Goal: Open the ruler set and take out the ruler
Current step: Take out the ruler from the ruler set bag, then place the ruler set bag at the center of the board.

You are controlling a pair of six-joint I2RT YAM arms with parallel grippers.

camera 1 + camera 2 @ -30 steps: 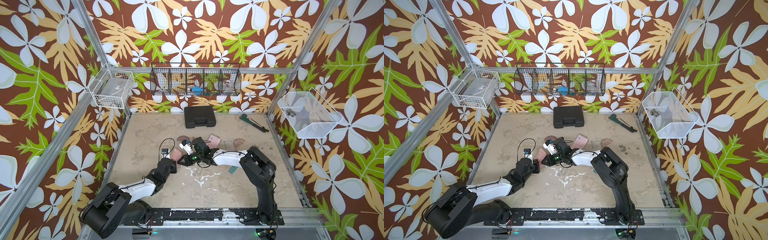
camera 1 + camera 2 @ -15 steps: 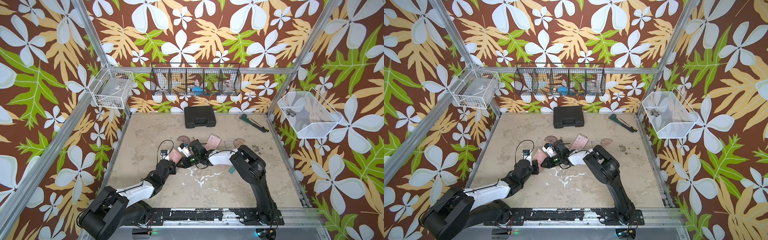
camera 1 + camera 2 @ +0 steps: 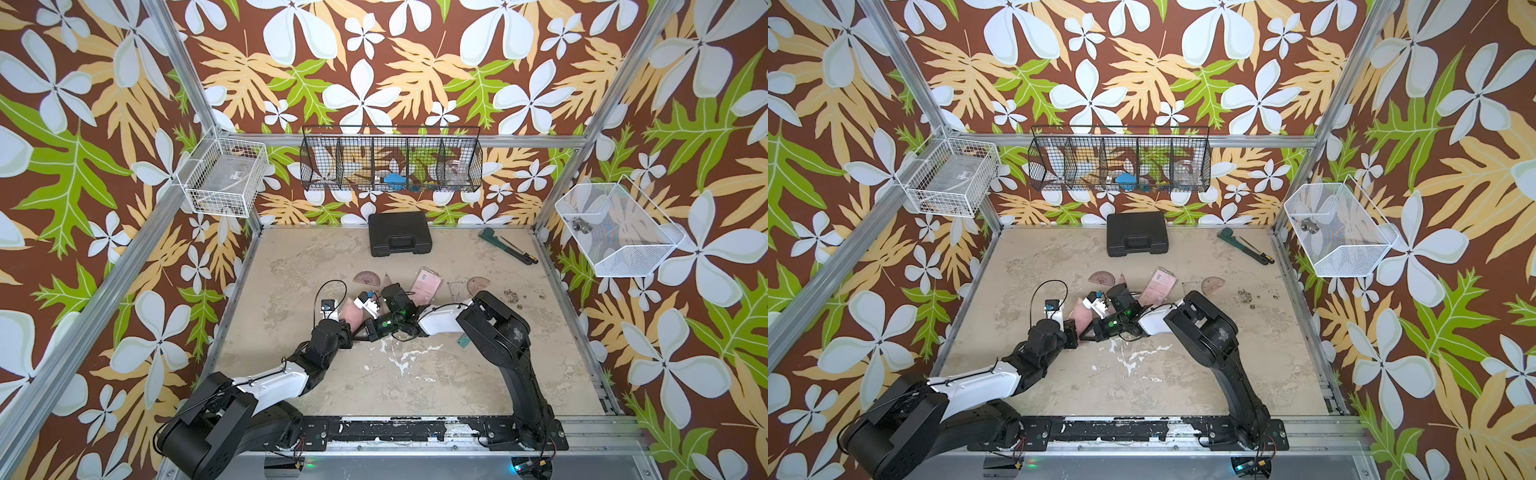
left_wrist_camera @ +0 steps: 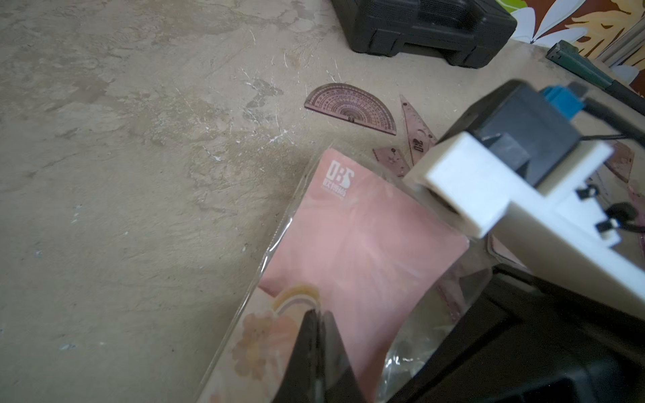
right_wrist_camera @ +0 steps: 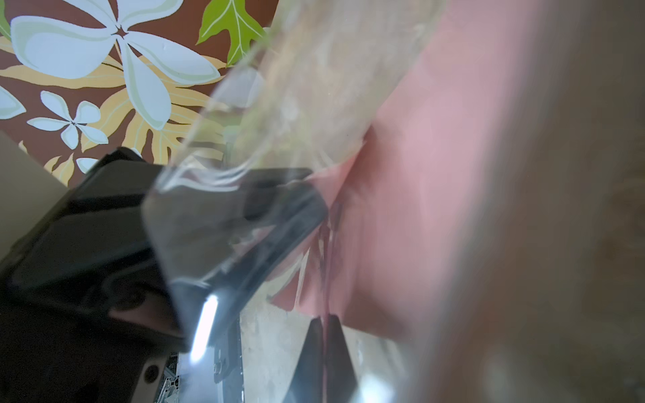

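Note:
The left gripper moves outward and down to the bare tabletop (image 3: 331, 289) (image 4: 238, 164) beside the maroon protractor next and releases the pouch's near end, as that spot lies clear.
The ruler set (image 4: 352, 244) is a clear plastic pouch with a pink card inside, lying mid-table between the two arms; it shows in both top views (image 3: 352, 316) (image 3: 1080, 316). My left gripper (image 4: 317, 314) is shut on the pouch's near end. My right gripper (image 5: 324, 319) reaches into the pouch's open mouth and is shut on a thin maroon ruler (image 5: 326, 244), seen edge-on. In a top view the right gripper (image 3: 360, 329) meets the left gripper (image 3: 347, 330) at the pouch. Most of the ruler is hidden by plastic and card.
A maroon protractor (image 3: 368, 277), small maroon set squares (image 4: 415, 136), a second pink pouch (image 3: 428, 284) and another protractor (image 3: 478, 284) lie just behind the grippers. A black case (image 3: 399, 232) sits at the back wall. A wrench (image 3: 490, 239) and screwdriver (image 3: 519, 253) lie back right.
My right gripper's jaws have closed on the thin maroon ruler. The right arm has shifted left toward the pouch. The left gripper has stayed shut on the pouch.

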